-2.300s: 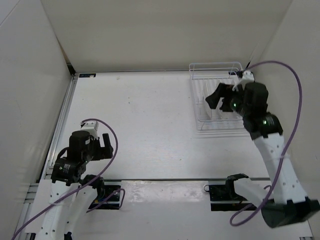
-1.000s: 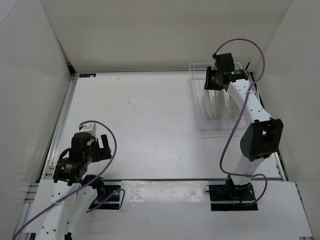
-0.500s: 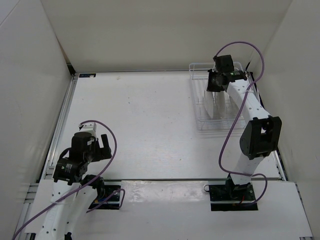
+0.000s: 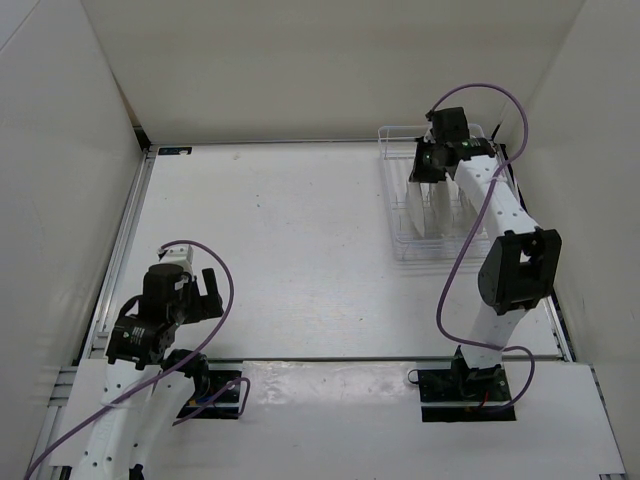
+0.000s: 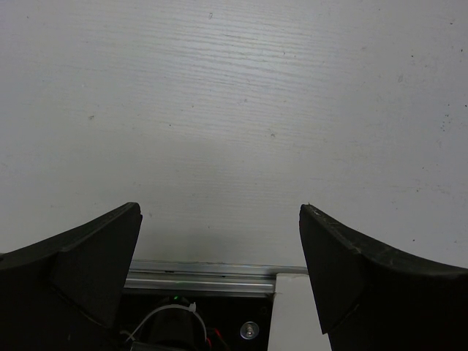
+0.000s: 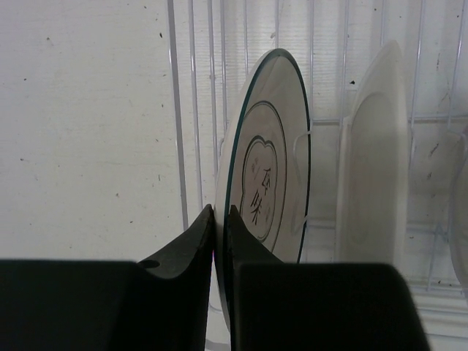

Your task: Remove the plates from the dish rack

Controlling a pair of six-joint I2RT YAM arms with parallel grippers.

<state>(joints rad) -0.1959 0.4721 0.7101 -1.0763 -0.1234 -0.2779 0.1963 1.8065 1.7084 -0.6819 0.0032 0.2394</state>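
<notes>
The bare tabletop beside the rack is to the left in the top view, so I should lift my right gripper, move it that way and lower it to let go of the plate.
The white wire dish rack (image 4: pixel 396 205) stands at the table's far right, with plates upright in its slots. In the right wrist view the nearest plate (image 6: pixel 272 164) is white with a thin dark rim line and a small centre motif. My right gripper (image 6: pixel 221 213) is shut on this plate's rim, one finger on each face. A plain white plate (image 6: pixel 369 172) stands one slot to the right, and the edge of another plate (image 6: pixel 461 212) shows beyond it. From above, the right gripper (image 4: pixel 422 166) is over the rack's far end. My left gripper (image 5: pixel 219 213) hangs open over bare table, holding nothing.
The rack sits close to the right wall and the back wall. A metal rail (image 5: pixel 205 275) runs along the table's near edge under the left gripper (image 4: pixel 205 290). A purple cable (image 4: pixel 480 90) loops above the right arm.
The right arm came down over the rack's far end. Its jaws then closed onto the rim of the marked plate. The left arm stayed still.
</notes>
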